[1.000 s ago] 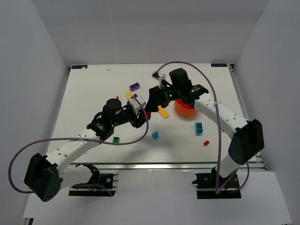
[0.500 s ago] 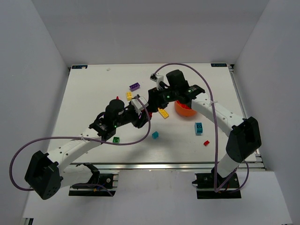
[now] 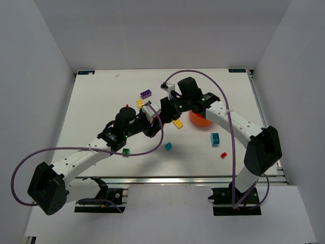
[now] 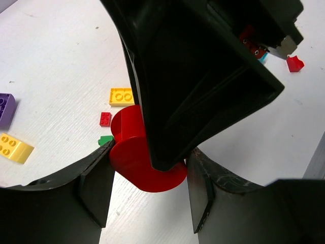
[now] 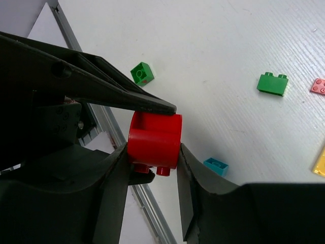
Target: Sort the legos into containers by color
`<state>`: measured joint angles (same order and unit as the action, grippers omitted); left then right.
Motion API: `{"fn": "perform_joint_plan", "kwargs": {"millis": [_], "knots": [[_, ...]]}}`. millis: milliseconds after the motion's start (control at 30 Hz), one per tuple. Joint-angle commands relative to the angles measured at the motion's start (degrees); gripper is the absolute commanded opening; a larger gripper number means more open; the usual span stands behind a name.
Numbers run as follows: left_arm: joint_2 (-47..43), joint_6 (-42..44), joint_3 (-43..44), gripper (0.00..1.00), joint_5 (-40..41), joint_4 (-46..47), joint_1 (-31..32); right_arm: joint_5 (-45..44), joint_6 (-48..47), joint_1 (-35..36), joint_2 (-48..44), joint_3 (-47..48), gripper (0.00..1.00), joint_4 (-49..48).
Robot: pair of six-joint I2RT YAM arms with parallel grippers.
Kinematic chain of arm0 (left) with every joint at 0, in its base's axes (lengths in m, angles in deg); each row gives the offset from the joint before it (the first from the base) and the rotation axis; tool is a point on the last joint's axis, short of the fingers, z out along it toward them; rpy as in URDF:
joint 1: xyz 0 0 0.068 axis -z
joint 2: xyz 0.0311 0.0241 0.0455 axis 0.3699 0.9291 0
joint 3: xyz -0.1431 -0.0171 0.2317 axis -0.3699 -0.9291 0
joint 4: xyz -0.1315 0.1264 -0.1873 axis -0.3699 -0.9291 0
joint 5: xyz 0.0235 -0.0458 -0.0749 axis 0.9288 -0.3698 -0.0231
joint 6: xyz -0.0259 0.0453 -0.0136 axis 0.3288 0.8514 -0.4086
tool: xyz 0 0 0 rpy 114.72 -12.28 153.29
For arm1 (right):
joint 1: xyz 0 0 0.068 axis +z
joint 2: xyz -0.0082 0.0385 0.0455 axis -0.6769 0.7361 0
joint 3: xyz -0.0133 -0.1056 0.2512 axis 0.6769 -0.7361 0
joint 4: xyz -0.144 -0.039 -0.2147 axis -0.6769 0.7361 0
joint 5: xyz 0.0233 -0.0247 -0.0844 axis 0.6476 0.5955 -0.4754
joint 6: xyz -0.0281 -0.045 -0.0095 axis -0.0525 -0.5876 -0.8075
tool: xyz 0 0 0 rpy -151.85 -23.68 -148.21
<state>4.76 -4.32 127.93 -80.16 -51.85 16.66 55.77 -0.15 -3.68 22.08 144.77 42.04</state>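
The orange-red bowl is to the right of my right gripper in the top view, so my gripper next needs to carry the matching red brick over it and release.
A red rounded brick sits between both grippers, lifted above the table. My left gripper has its fingers against two faces of it. My right gripper clamps its other two sides, and the brick shows with its studs pointing down. In the top view the two grippers meet at mid-table, left and right, and hide the brick. The orange-red bowl stands just right of them, partly under the right arm. Loose bricks lie around: purple, yellow, a yellow plate.
Near the front lie a green brick, a teal one, a larger teal one and a small red one. Purple cables loop over both arms. The table's metal front rail shows close below the right gripper.
My right gripper has moved left and closed in on the red brick held by my left gripper. My left arm has barely moved.
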Motion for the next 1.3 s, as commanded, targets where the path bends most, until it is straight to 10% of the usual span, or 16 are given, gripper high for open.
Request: {"fn": "perform_joint_plan", "kwargs": {"millis": [0,100,667,1267], "knots": [[0.34,-0.67,2.68,0.21,1.27,1.23,0.21,0.14,-0.96,0.46,0.51,1.89,0.21,0.56],[0.43,-0.94,2.59,0.32,1.19,1.06,0.21,-0.48,-1.31,0.37,-0.28,1.54,0.0,-0.31],[-8.53,-6.38,-0.04,0.96,4.17,-2.28,-0.49,-6.54,-6.15,-8.67,-3.44,6.46,0.0,0.3],[-15.39,-11.75,-1.27,0.98,25.35,-20.39,-1.02,-19.72,-18.18,-23.17,-14.34,-8.21,0.0,-8.05]]}}
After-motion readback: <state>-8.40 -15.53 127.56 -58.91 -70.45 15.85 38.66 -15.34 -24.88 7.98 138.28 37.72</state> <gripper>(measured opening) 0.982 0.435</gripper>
